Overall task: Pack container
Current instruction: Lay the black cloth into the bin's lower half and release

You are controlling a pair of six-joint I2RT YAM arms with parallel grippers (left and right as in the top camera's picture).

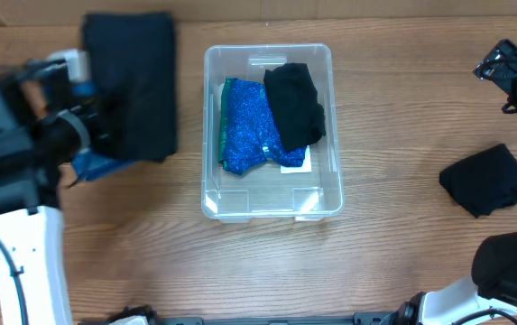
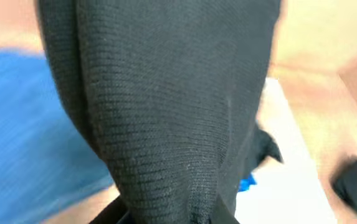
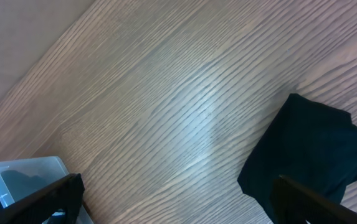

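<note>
I will next swing my left gripper to the right in the overhead view and lower it into the container's near end (image 1: 271, 191) (image 2: 283, 202), since that end is still empty.
The clear container (image 1: 330, 108) stands mid-table. Inside lie a glittery blue cloth (image 1: 244, 126) and a black cloth (image 1: 296, 104). My left gripper (image 1: 96, 126) is left of the container, shut on a large black knit cloth (image 1: 132, 81) that hangs from it; the cloth fills the left wrist view (image 2: 166, 106). A blue cloth (image 1: 96, 167) lies beneath it, also in the left wrist view (image 2: 28, 137). My right gripper (image 1: 515, 77) is open and empty at the far right, above bare wood (image 3: 178, 199). A folded black cloth (image 1: 488, 181) lies below it, also in the right wrist view (image 3: 315, 155).
The container's corner shows at the lower left of the right wrist view (image 3: 16, 174). The white arm bases stand at the front left (image 1: 23, 262) and front right (image 1: 502, 280).
</note>
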